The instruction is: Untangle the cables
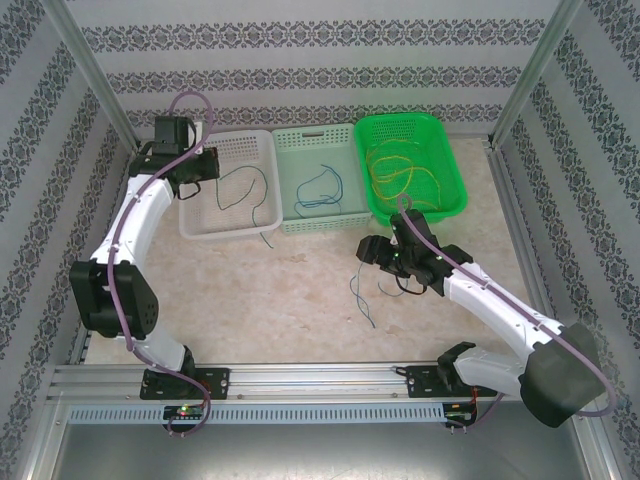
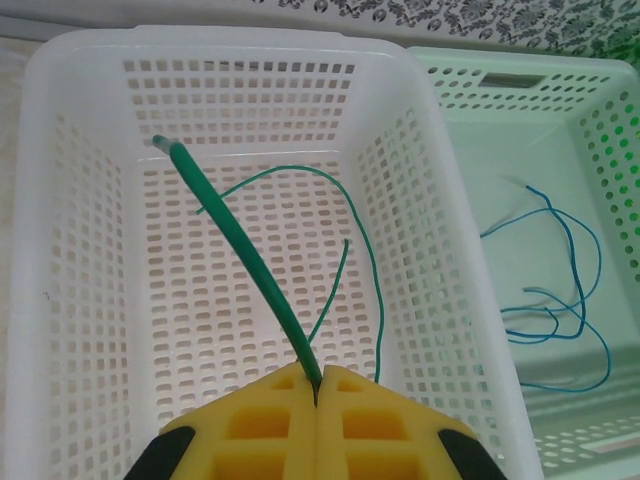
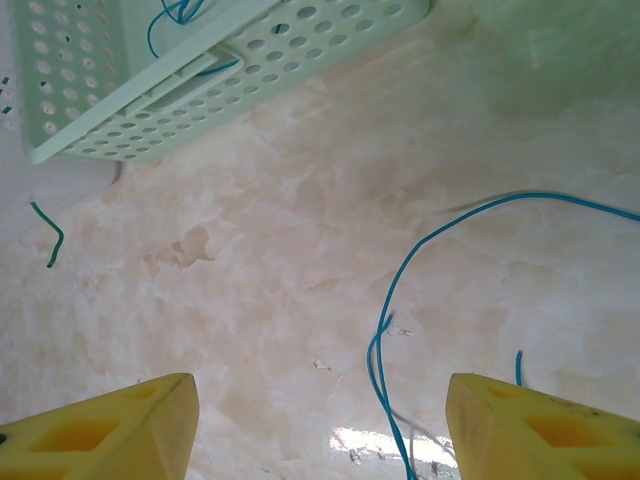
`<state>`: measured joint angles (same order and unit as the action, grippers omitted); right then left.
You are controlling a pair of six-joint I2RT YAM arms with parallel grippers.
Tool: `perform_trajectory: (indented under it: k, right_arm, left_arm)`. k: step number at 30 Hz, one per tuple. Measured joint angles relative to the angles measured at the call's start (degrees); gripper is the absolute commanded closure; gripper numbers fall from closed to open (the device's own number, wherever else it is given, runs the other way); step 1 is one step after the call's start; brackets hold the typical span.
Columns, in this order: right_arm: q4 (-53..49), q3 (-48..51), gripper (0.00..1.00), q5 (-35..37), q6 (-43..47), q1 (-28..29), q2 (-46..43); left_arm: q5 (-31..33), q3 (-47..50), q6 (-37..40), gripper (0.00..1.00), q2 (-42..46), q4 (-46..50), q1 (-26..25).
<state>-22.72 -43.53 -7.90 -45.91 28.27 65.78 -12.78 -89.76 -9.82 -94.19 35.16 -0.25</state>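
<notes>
The open inside of the white basket is below my left gripper's yellow fingers. I will lower that gripper toward the basket's bottom next and let go of the dark green cable there.
My left gripper (image 2: 318,375) is shut on a dark green cable (image 2: 240,240), which runs up from the pinched yellow pads over the white basket (image 2: 90,200). More of that thin green cable (image 1: 245,190) loops inside the basket. My right gripper (image 3: 320,400) stands open just above the table, and a blue cable (image 3: 400,280) lies on the marble between its fingers, nearer the right one. From above, this blue cable (image 1: 357,290) trails toward the near edge below the right gripper (image 1: 374,250). Yellow cables (image 1: 400,175) are curled in the bright green basket (image 1: 450,150).
A pale green basket (image 1: 345,222) stands between the white and bright green ones, with another blue cable (image 1: 320,190) in it. A green cable end (image 3: 55,240) hangs over the white basket's front. Metal frame posts and patterned walls close in the table.
</notes>
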Motion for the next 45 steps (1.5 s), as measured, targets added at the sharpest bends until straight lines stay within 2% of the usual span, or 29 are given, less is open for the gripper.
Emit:
perform_trajectory:
  k: [5,10,15,20,23,24,28,34,40,45]
  right_arm:
    - [-0.3,-0.2,0.32,0.0,0.5,0.0,0.7]
    - [-1.4,-0.5,0.32,0.0,1.2,0.0,0.7]
    - [-3.0,-0.8,0.33,0.7,1.7,0.2,1.8]
    - [-5.1,-3.5,0.36,1.8,3.3,2.5,7.9]
    - [-6.2,-5.8,0.37,2.7,4.5,4.1,12.2]
    - [-6.4,-6.4,0.37,2.8,4.8,4.5,13.3]
    - [-6.8,-8.2,0.38,3.6,6.0,5.4,17.0]
    - [-7.8,-9.3,0.42,4.7,7.3,5.4,21.1]
    - [-7.7,-12.3,0.47,5.1,8.6,6.3,27.5]
    - [-7.5,-13.5,0.74,5.5,9.7,6.5,31.9]
  left_arm:
    - [-2.6,-10.3,1.9,0.97,-9.0,5.2,0.7]
    - [-4.0,-10.1,1.9,0.83,-13.1,8.5,1.3]
    - [-3.0,-10.1,1.9,0.72,-13.6,10.0,1.4]
    - [-1.5,-10.1,1.9,0.40,-13.5,10.6,1.4]
    - [-0.4,-9.9,1.9,0.17,-13.4,10.8,1.3]
    - [0.0,-9.8,1.9,0.02,-13.3,10.8,1.1]
    - [2.3,-7.1,1.9,0.00,-10.8,10.7,1.0]
    - [4.2,-1.4,1.9,0.00,-2.0,8.0,0.4]
    - [3.1,7.2,1.5,0.00,7.6,1.5,-4.2]
    - [0.1,15.6,-1.2,0.00,12.5,-3.2,-5.4]
